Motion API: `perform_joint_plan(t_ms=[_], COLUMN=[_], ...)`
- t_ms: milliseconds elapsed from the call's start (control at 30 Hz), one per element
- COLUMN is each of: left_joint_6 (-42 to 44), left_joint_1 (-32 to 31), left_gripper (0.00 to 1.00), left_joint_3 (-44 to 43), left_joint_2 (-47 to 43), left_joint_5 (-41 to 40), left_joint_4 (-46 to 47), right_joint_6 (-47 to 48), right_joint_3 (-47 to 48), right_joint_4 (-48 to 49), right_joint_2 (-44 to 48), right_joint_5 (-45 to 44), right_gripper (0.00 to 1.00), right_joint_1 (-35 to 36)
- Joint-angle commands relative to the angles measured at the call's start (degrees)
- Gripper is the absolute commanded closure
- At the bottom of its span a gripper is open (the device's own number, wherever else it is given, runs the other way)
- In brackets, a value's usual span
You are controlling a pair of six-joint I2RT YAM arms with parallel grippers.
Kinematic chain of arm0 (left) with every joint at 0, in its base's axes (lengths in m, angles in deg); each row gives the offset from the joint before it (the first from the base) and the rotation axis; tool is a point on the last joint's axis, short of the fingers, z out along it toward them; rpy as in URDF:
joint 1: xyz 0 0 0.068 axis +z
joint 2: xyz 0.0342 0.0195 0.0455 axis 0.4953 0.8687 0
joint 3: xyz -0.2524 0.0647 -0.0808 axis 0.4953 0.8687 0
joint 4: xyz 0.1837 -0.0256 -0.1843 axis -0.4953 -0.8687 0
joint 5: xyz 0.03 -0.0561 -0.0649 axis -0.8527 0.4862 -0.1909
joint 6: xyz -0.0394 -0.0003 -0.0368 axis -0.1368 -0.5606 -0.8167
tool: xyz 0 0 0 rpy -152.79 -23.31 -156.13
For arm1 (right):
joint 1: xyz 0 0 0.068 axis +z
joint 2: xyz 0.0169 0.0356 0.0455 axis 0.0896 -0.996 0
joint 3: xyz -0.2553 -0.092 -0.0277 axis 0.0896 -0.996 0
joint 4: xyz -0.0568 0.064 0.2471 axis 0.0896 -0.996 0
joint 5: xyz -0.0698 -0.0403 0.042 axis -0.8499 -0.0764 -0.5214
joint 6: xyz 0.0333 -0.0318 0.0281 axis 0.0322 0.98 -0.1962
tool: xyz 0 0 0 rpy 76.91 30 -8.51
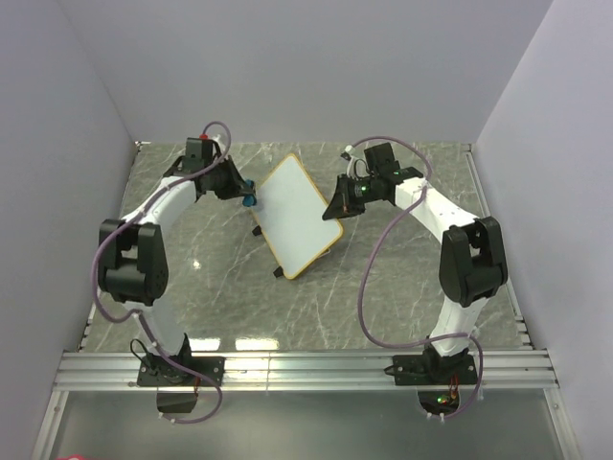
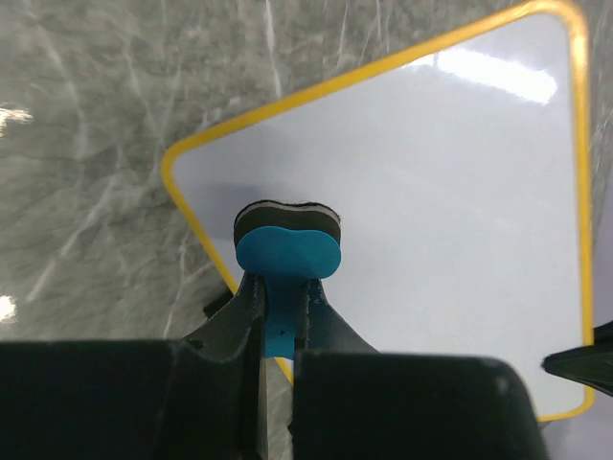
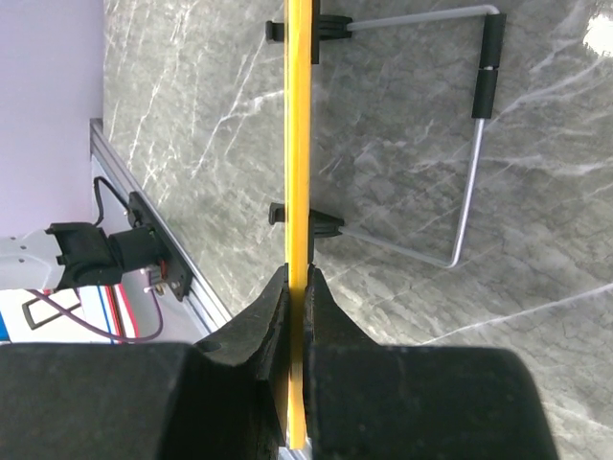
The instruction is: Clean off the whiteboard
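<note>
My left gripper holds the eraser and will next move back and down to let go of it, because the bare tabletop beside the black foot (image 1: 235,245) is below the gripper and further back.
The whiteboard (image 1: 295,213) with a tan-yellow frame stands tilted mid-table, its white face bare of marks in the left wrist view (image 2: 431,220). My left gripper (image 1: 244,196) is shut on a small blue eraser (image 2: 285,251) with a black felt pad, held at the board's left edge; whether it touches the face I cannot tell. My right gripper (image 1: 342,211) is shut on the board's yellow edge (image 3: 299,192), holding it from the right side. The board's black feet (image 3: 326,225) and wire stand (image 3: 469,172) show in the right wrist view.
Grey marble tabletop (image 1: 402,297) between grey walls on three sides. An aluminium rail (image 1: 306,369) runs along the near edge with both arm bases. Cables loop beside each arm.
</note>
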Motion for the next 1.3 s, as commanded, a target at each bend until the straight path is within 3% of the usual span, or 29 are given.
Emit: perform_joint_plan(t_ms=[0, 167, 333, 400, 467, 533, 633, 833, 933, 967, 1033, 1100, 1133, 1167, 1267], left_joint_6=[-0.4, -2.3, -2.4, -2.2, -1.8, -1.4, -1.2, -1.2, -0.3, 0.1, 0.4, 0.2, 0.2, 0.0, -0.2], left_joint_1=[0.1, 1.0, 1.5, 1.5, 1.5, 1.7, 1.7, 1.7, 1.7, 1.7, 1.7, 1.7, 1.7, 1.7, 1.7], left_gripper=[1.0, 1.0, 1.0, 1.0, 1.0, 1.0, 1.0, 0.98, 0.79, 0.62, 0.42, 0.34, 0.12, 0.01, 0.01], left_joint_3=[-1.0, 4.7, 9.3, 11.0, 12.0, 12.8, 13.5, 16.1, 17.1, 17.9, 18.7, 19.5, 19.4, 19.3, 17.7], left_joint_2=[-7.4, -9.3, -10.1, -10.8, -11.0, -10.4, -9.7, -9.3, -9.3, -9.4, -9.8, -10.5, -10.9, -11.1, -12.2], left_joint_5=[-4.2, -14.8, -19.4, -22.3, -22.8, -22.8, -22.8, -24.1, -23.6, -22.0, -21.5, -21.4, -21.5, -21.6, -22.8], left_joint_4=[-2.1, -5.9, -8.2, -9.5, -10.3, -11.0, -11.1, -11.1, -11.1, -10.8, -10.3, -10.1, -10.4, -10.5, -12.2], right_joint_6=[1.4, 0.4, -0.4, -0.6, -0.7, -1.2, -2.0, -1.9, -1.0, -0.7, -0.7, -1.1, -1.3, -2.3, -5.0], right_joint_3=[-3.5, -6.2, -7.8, -7.8, -8.0, -8.3, -8.5, -8.0, -7.7, -7.6, -8.2, -8.9, -9.8, -10.4, -13.2], right_joint_4=[-1.5, -0.3, 0.9, 1.1, 1.3, 2.0, 2.8, 2.1, 0.6, 0.4, 0.0, -0.2, -0.2, -0.1, 1.3], right_joint_2=[2.3, 4.9, 6.1, 6.4, 6.9, 7.6, 8.5, 11.7, 12.9, 13.9, 15.7, 17.0, 18.5, 19.3, 23.7], right_joint_5=[-0.2, 0.0, 0.1, -0.3, -0.5, -0.1, 0.5, -0.3, -1.3, -2.3, -3.2, -4.4, -4.9, -5.6, -8.4], right_gripper=[1.0, 1.0, 0.96, 0.78, 0.34, 0.12, 0.02, 0.0, 0.0, 0.0, 0.0, 0.0, 0.0, 0.0, 0.0], right_joint_1=[2.5, 2.5, 2.5, 2.4, 2.5, 2.5, 2.5, 2.4, 2.4, 2.5, 2.3, 2.4, 2.4, 2.4, 2.4])
